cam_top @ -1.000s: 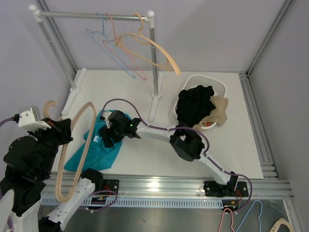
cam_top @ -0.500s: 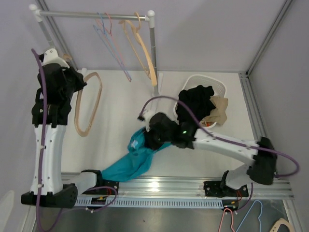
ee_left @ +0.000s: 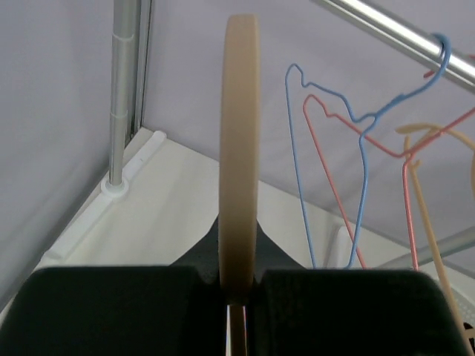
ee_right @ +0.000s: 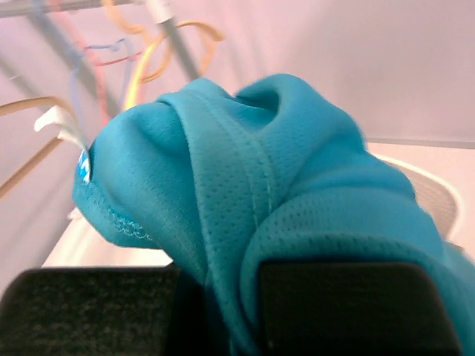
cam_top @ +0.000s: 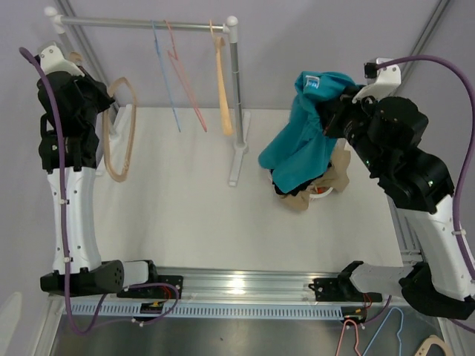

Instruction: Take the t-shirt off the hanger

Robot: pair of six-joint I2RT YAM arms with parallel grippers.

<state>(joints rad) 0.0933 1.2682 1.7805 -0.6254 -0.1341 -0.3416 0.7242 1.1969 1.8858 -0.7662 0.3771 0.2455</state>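
Note:
I will tip my right gripper down next, lower the teal t-shirt (cam_top: pixel 300 141) onto the clothes in the white basket and release it, as it already hangs over them.
My right gripper (cam_top: pixel 338 111) is shut on the teal t-shirt (cam_top: pixel 300 141) and holds it high over the white basket (cam_top: pixel 334 133) at the back right; the cloth hangs down over the clothes there. In the right wrist view the teal cloth (ee_right: pixel 252 193) bunches between the black fingers (ee_right: pixel 356 304). My left gripper (cam_top: pixel 100 111) is shut on the bare tan wooden hanger (cam_top: pixel 119 133) at the far left, near the rack's left post. In the left wrist view the hanger (ee_left: pixel 239 148) stands edge-on between the pads (ee_left: pixel 334 308).
A clothes rack (cam_top: pixel 141 24) crosses the back with a blue (cam_top: pixel 165 74), a pink (cam_top: pixel 185 78) and a tan hanger (cam_top: pixel 221 81) on it. Its right post (cam_top: pixel 236 96) stands mid-table. Black and beige clothes (cam_top: pixel 319 185) fill the basket.
My right arm swung from the table's front up to the back right, lifting the teal t-shirt over the basket. My left arm moved the bare hanger back toward the rack post.

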